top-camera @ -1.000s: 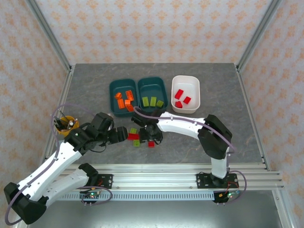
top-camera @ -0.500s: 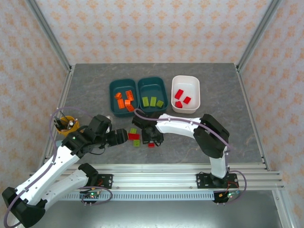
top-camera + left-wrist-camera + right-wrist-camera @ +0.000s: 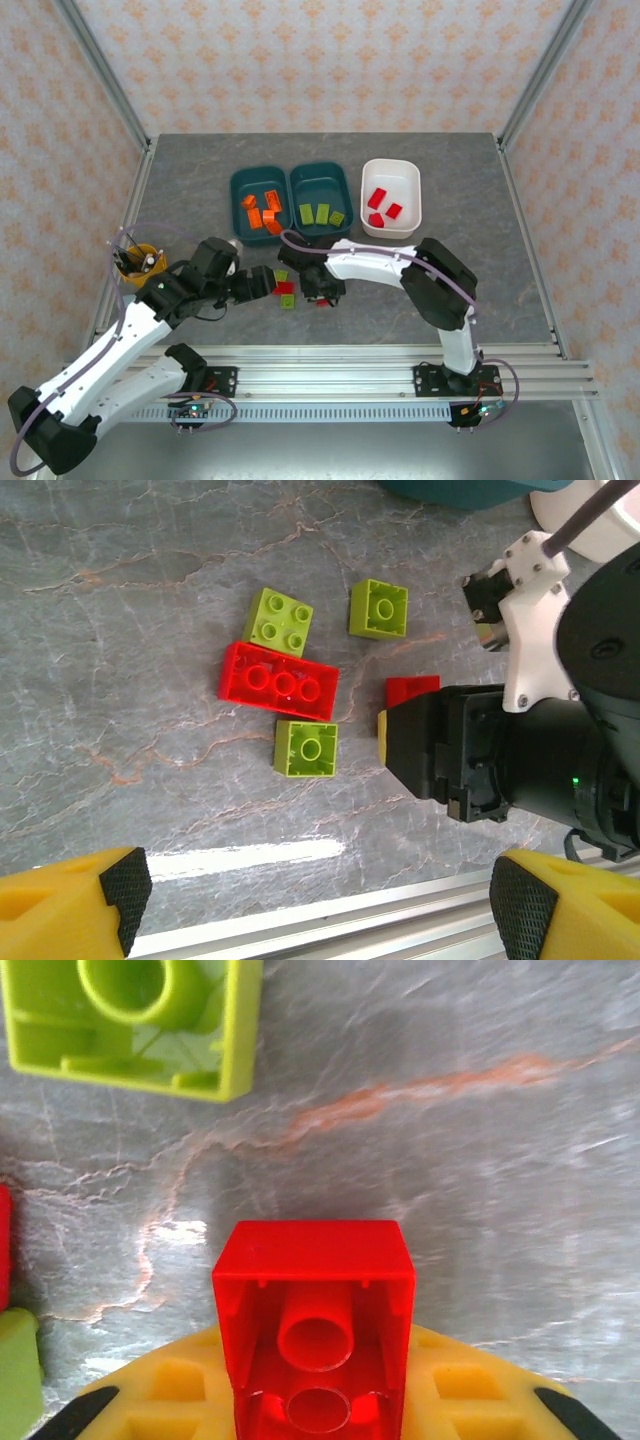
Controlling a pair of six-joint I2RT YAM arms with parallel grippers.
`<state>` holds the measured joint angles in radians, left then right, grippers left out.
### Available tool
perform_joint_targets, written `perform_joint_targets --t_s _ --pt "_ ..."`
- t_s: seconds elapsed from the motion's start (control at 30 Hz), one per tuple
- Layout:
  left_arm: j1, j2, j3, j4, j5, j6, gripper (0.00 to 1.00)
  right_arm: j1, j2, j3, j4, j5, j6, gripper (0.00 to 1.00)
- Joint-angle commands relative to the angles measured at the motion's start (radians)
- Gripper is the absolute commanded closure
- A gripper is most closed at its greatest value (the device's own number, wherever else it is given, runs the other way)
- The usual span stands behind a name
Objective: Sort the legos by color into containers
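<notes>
I need to lift the red lego with my right gripper next and swing it outward over the far half of the white bin (image 3: pixel 390 163) to let it go, because that bin holds red bricks.
Loose legos lie on the grey table: a red oblong brick (image 3: pixel 279 680), three yellow-green squares (image 3: pixel 277 622) (image 3: pixel 379 609) (image 3: pixel 306 748). My left gripper (image 3: pixel 320 900) (image 3: pixel 268 284) hovers open just left of them, nothing between its fingers. My right gripper (image 3: pixel 322 292) (image 3: pixel 313 1360) is shut on a small red brick (image 3: pixel 313 1320) (image 3: pixel 412 690), hollow underside toward the camera, low over the table. The left teal bin (image 3: pixel 240 190) holds orange bricks (image 3: pixel 262 210). In the middle teal bin (image 3: pixel 320 168) are yellow-green ones (image 3: pixel 322 213). The white bin (image 3: pixel 390 163) holds red ones (image 3: pixel 382 205).
A small yellow pen cup (image 3: pixel 135 262) stands at the left edge by my left arm. The aluminium rail (image 3: pixel 330 920) runs along the near table edge under my left gripper. The two grippers face each other closely across the loose bricks.
My left gripper drew back slightly, then came forward toward the loose bricks. The right gripper came down to the small red brick and closed on it.
</notes>
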<state>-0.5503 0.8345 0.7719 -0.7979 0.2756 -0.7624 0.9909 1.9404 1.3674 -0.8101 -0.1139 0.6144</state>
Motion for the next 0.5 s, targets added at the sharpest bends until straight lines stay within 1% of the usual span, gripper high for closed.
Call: perform_joint_targets --t_s 0.0,0.1,0.2,0.27,0.33,0.47 --pt "-0.006 0.055 0.07 0.084 0.017 -0.011 0.09 -0.082 -0.153 0.031 -0.093 0.107 -0.068 0.76" --pt "-0.012 0.138 0.137 0.139 0.027 -0.01 0.09 -0.202 -0.217 0.034 -0.127 0.118 -0.14 0.76" --pt "-0.02 0.241 0.212 0.191 0.034 -0.006 0.09 -0.343 -0.216 0.07 -0.155 0.125 -0.227 0.76" --pt "-0.026 0.317 0.271 0.225 0.037 -0.002 0.09 -0.44 -0.179 0.123 -0.168 0.124 -0.276 0.76" --pt "-0.03 0.385 0.329 0.248 0.032 0.002 0.09 -0.514 -0.126 0.191 -0.177 0.131 -0.31 0.76" --pt "-0.033 0.504 0.431 0.293 0.025 -0.001 0.09 -0.616 0.032 0.383 -0.214 0.188 -0.351 0.77"
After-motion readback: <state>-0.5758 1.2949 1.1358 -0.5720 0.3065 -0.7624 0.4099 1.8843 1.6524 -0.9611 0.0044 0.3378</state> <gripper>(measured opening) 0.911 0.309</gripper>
